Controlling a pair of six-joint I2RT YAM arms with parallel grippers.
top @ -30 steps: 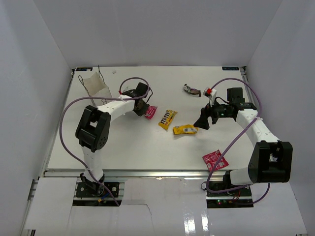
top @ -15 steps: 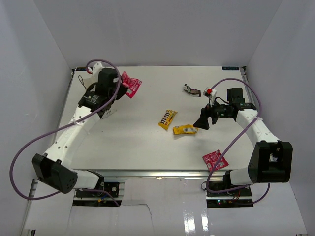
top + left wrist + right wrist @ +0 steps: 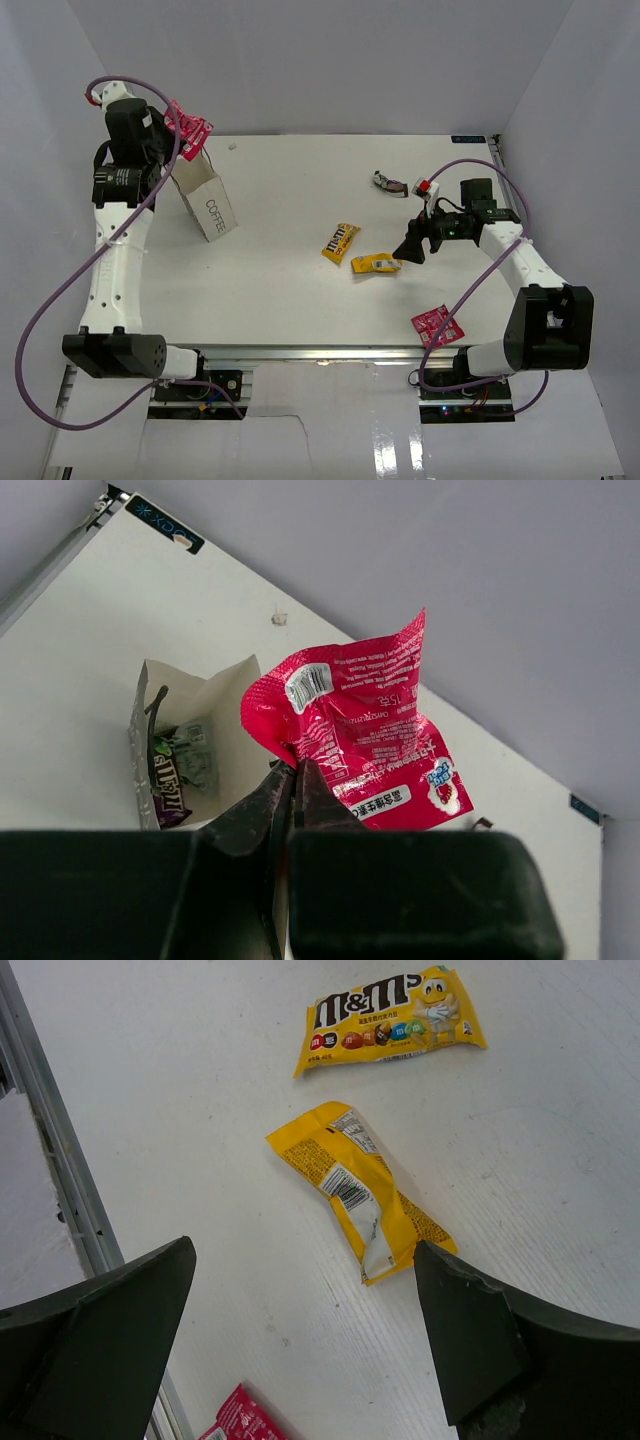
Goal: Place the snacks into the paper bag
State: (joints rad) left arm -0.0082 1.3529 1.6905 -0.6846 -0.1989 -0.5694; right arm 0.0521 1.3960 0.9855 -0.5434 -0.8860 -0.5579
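The left gripper shifts over the bag's opening [image 3: 193,170] [image 3: 203,732] next, then lowers and releases, since it sits below the pink-red packet and to its left in the wrist view.
My left gripper [image 3: 170,122] is shut on a pink-red snack packet [image 3: 190,129] and holds it in the air above the open top of the white paper bag [image 3: 208,202], marked COFFEE. In the left wrist view the packet [image 3: 362,730] hangs from the closed fingertips [image 3: 285,785] over the bag [image 3: 215,695], and a dark purple packet [image 3: 168,785] lies inside. My right gripper [image 3: 412,246] is open and empty beside two yellow packets [image 3: 340,241] [image 3: 375,264]. A second pink-red packet [image 3: 437,325] lies at the front right and a dark brown one [image 3: 387,182] at the back.
The right wrist view shows the M&M's packet [image 3: 395,1020], the plain yellow packet [image 3: 365,1195] between the open fingers, and a corner of the pink-red packet [image 3: 235,1420] near the table's metal edge rail [image 3: 60,1180]. White walls enclose the table.
My left arm has swung from the table's middle to the back left and lifted the pink-red packet above the bag. The right arm has not moved.
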